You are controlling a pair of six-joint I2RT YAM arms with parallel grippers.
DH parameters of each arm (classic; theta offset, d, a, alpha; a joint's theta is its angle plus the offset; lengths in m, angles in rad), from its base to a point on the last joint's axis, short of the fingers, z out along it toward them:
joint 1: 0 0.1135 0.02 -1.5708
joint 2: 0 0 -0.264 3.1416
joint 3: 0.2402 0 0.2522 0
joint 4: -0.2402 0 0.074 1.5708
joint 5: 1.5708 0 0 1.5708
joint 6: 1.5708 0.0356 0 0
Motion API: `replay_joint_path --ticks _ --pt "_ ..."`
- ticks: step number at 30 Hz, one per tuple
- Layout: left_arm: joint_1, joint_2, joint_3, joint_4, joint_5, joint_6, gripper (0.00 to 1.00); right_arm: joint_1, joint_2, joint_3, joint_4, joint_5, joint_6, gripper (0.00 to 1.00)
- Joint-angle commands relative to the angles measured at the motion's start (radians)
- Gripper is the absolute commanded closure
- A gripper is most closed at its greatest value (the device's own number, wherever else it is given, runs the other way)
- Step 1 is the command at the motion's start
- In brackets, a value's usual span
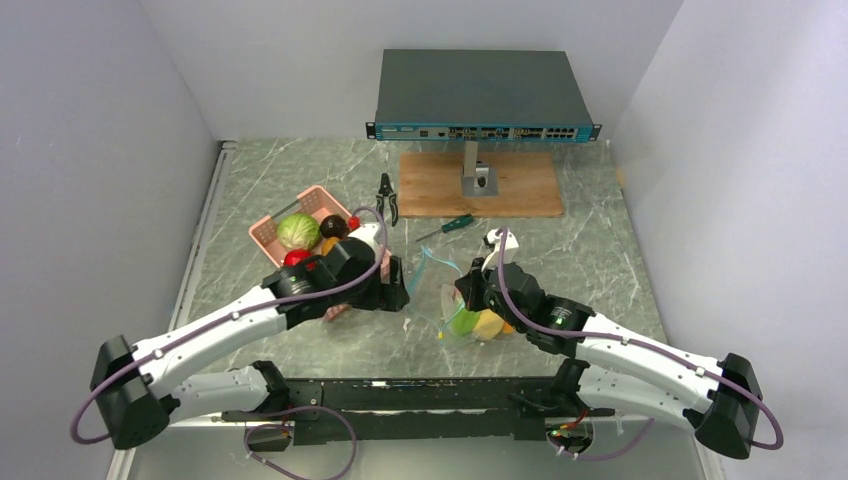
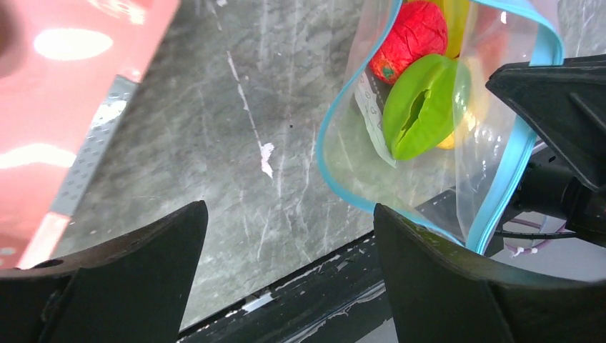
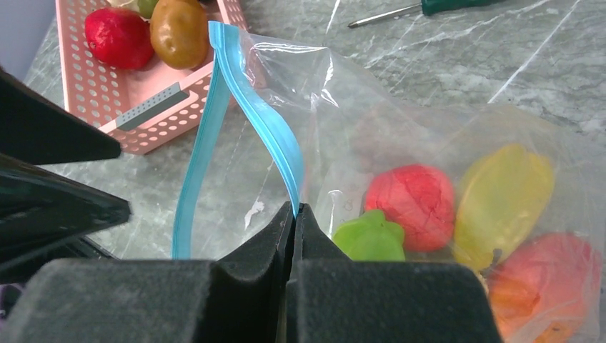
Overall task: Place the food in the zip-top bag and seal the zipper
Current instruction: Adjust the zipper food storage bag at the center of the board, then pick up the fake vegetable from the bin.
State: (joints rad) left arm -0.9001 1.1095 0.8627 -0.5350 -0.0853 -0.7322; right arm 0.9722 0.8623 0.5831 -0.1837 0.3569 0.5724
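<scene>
The left gripper swings away from the bag's opening (image 2: pixel 323 143) next, then goes down onto the brown food that still lies in the pink basket.
The clear zip-top bag (image 1: pixel 447 298) lies at the table's middle, its mouth open toward the left. Its teal-blue zipper (image 3: pixel 266 137) stands up in a loop. Inside are a red food (image 3: pixel 411 204), a green one (image 3: pixel 368 239), a yellow one (image 3: pixel 504 200) and an orange-red one (image 3: pixel 550 279). My right gripper (image 3: pixel 294 212) is shut on the zipper strip at the mouth's near side. My left gripper (image 2: pixel 289 214) is open and empty, low over the table just left of the bag's mouth (image 2: pixel 323 143); its right finger (image 2: pixel 429 271) is close to the strip.
A pink basket (image 1: pixel 262 232) at the left holds a cabbage (image 1: pixel 298 230), a red food (image 3: pixel 118 36) and a brown one (image 3: pixel 179 28). A green-handled screwdriver (image 1: pixel 447 226) and pliers (image 1: pixel 386 198) lie behind the bag. A network switch (image 1: pixel 485 95) stands on a wooden board (image 1: pixel 520 185) at the back.
</scene>
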Motion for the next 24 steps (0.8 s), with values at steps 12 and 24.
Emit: replay_joint_path --ticks 12,24 --pt "0.331 -0.273 -0.047 -0.163 -0.234 0.085 0.0 0.003 -0.021 0.047 -0.023 0.062 -0.011 1.0" --pt "0.552 0.191 0.137 -0.071 -0.22 0.114 0.03 0.003 -0.023 0.065 -0.031 0.058 -0.014 1.0"
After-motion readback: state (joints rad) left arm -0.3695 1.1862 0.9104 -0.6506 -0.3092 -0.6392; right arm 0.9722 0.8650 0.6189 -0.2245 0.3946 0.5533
